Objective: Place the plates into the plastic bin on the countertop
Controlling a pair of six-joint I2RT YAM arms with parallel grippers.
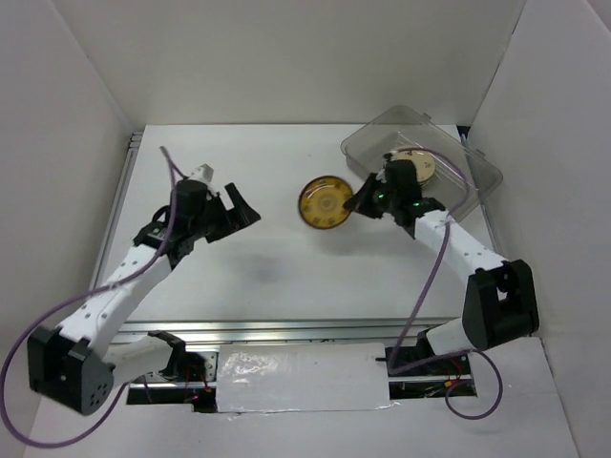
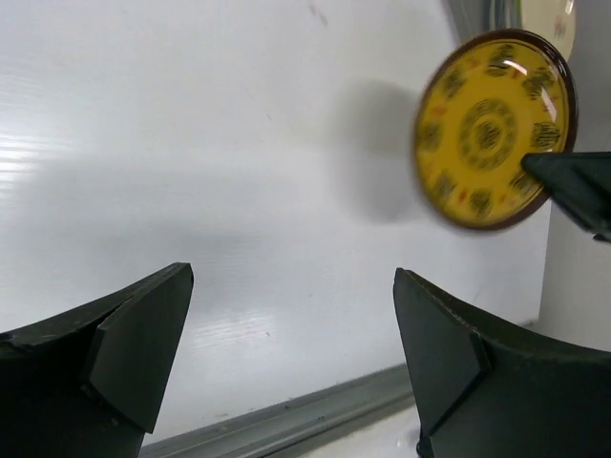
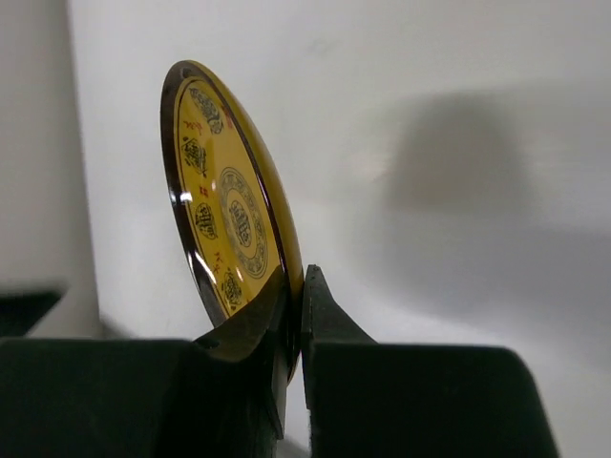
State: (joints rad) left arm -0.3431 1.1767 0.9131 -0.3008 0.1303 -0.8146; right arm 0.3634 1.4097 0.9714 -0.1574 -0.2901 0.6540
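Note:
The cream plate in the bin is outward and right of my right gripper in the top view. I need to bring the mustard plate's rim over it, lower and release.
My right gripper [image 1: 359, 203] is shut on the rim of the mustard patterned plate [image 1: 325, 202], holding it above the white countertop [image 1: 267, 258], left of the clear plastic bin [image 1: 449, 143]. In the right wrist view the plate [image 3: 224, 215] stands on edge, pinched between the fingers [image 3: 325, 315]. It also shows in the left wrist view [image 2: 492, 129]. A cream plate [image 1: 425, 167] lies in the bin, partly hidden by the right arm. My left gripper [image 1: 246, 208] is open and empty, to the left of the plate.
White walls enclose the countertop on three sides. A metal rail [image 1: 129, 181] runs along the left edge and another [image 1: 286, 326] along the near edge. The plate's shadow [image 2: 377, 153] falls on the countertop.

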